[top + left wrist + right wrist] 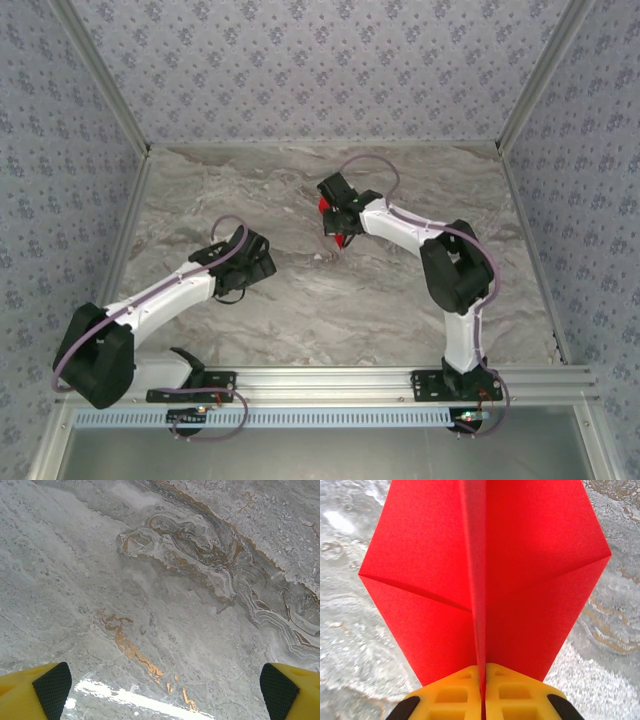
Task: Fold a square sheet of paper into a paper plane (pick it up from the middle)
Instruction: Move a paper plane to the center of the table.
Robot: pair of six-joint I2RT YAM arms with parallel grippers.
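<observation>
My right gripper brings the paper plane (535, 555) down onto the tabletop next and lets go of its bottom fold. The plane hangs above the grey marble below the gripper.
The paper plane (535, 555) is bright red paper with creased flaps spreading left and right of a raised centre fold. My right gripper (483, 680) is shut on that centre fold, its yellow fingers (445, 695) pressed together with the red edge between them. From above, the right gripper (338, 218) hangs over the middle of the table, and red paper (323, 206) shows beside and below it. My left gripper (252, 262) stands to the left of it, apart from the paper. Its yellow fingers (45, 692) are wide open over bare marble, with nothing between them.
The table (300, 310) is grey marble with orange veins (132, 650). Patterned walls and metal posts (110, 90) close it in on three sides. An aluminium rail (330, 380) with both arm bases runs along the near edge.
</observation>
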